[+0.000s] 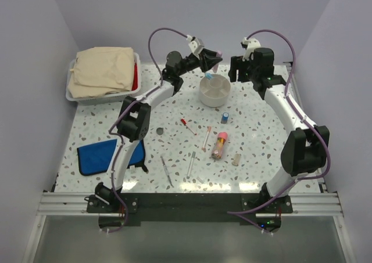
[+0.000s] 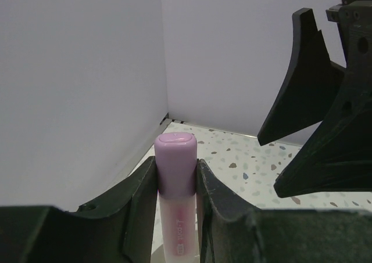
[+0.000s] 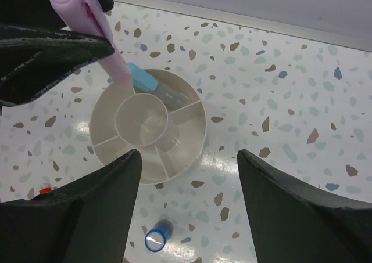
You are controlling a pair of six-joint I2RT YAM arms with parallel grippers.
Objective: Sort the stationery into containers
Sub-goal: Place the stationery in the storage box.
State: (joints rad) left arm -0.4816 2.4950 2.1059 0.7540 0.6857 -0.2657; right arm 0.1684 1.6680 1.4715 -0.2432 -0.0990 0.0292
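I will lower the pink marker with my left gripper inside the cup's far rim point(image 1: 215, 77), next to the blue-capped stick.
My left gripper point(image 1: 210, 58) is shut on the pink marker point(image 2: 176, 170), held upright over the far rim of the round white cup point(image 1: 214, 92). The marker also shows in the right wrist view point(image 3: 93, 25), its lower end at the cup's edge. A blue-capped stick point(image 3: 142, 78) leans inside the cup point(image 3: 148, 126). My right gripper point(image 3: 189, 152) is open and empty, hovering just right of the cup. On the table lie another blue-capped stick point(image 1: 224, 117), a red-tipped pen point(image 1: 188, 125), slim pens point(image 1: 190, 163), a pink-red tube point(image 1: 220, 144) and a beige eraser point(image 1: 236, 159).
A white rectangular bin point(image 1: 137, 65) at the back left holds a folded beige cloth point(image 1: 102, 71). A flat blue pouch point(image 1: 102, 155) lies at the front left. A small dark round item point(image 1: 160, 131) sits near the left arm. Walls close in on three sides.
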